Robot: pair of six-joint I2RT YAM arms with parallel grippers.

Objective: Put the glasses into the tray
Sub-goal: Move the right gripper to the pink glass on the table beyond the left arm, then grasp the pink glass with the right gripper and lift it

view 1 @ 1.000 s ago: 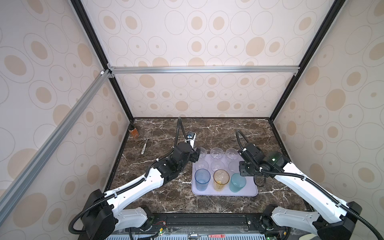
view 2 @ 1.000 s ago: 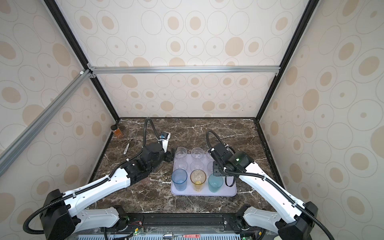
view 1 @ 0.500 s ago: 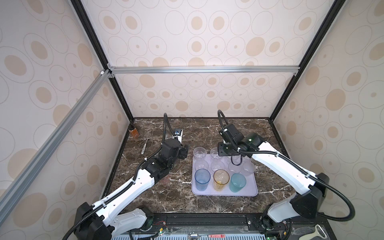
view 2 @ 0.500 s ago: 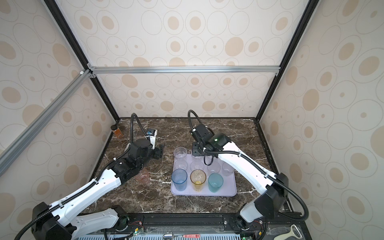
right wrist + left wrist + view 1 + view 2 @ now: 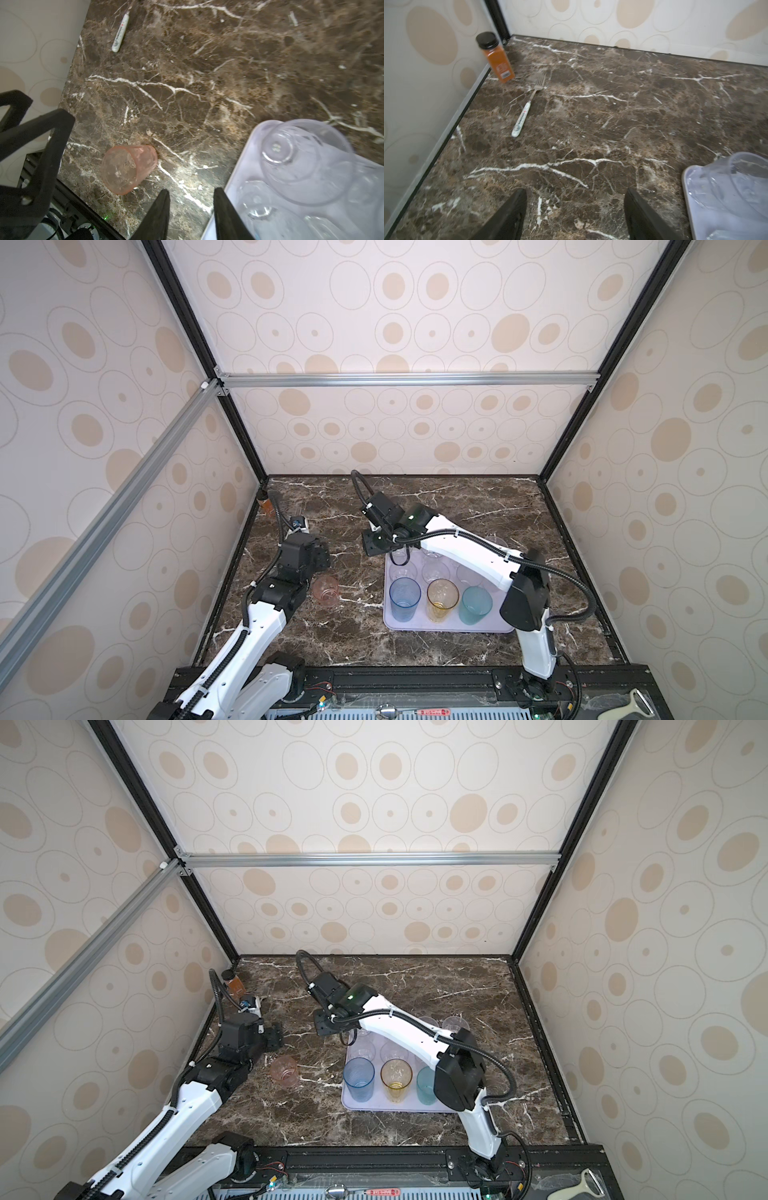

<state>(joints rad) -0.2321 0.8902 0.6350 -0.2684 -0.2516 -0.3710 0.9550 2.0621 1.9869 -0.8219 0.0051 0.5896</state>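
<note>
The glass stands outside the tray (image 5: 415,626), below my fingers and nearer my base, so I will next move my right gripper down and back onto the pink glass's tray-side rim (image 5: 337,586).
The lavender tray (image 5: 415,626) (image 5: 374,1106) holds a blue glass (image 5: 404,599), an amber one (image 5: 442,600), a teal one (image 5: 475,605) and several clear glasses behind them. A small pink glass (image 5: 326,590) (image 5: 128,168) stands on the marble to the tray's left. My left gripper (image 5: 322,556) (image 5: 576,191) hangs open and empty just behind the pink glass. Reaching across the tray, my right gripper (image 5: 372,545) (image 5: 191,190) is open and empty beside the tray's far-left corner, next to a clear glass (image 5: 301,158).
An amber bottle with a dark cap (image 5: 266,506) (image 5: 497,58) stands in the far-left corner. A white-handled fork (image 5: 527,104) (image 5: 120,31) lies near it. A peeler (image 5: 640,705) lies on the front frame at the right.
My right arm has swung from the tray's right side across to its far-left corner. My left arm has drawn back leftward from the tray, uncovering the pink glass. Neither jaw opening changed.
</note>
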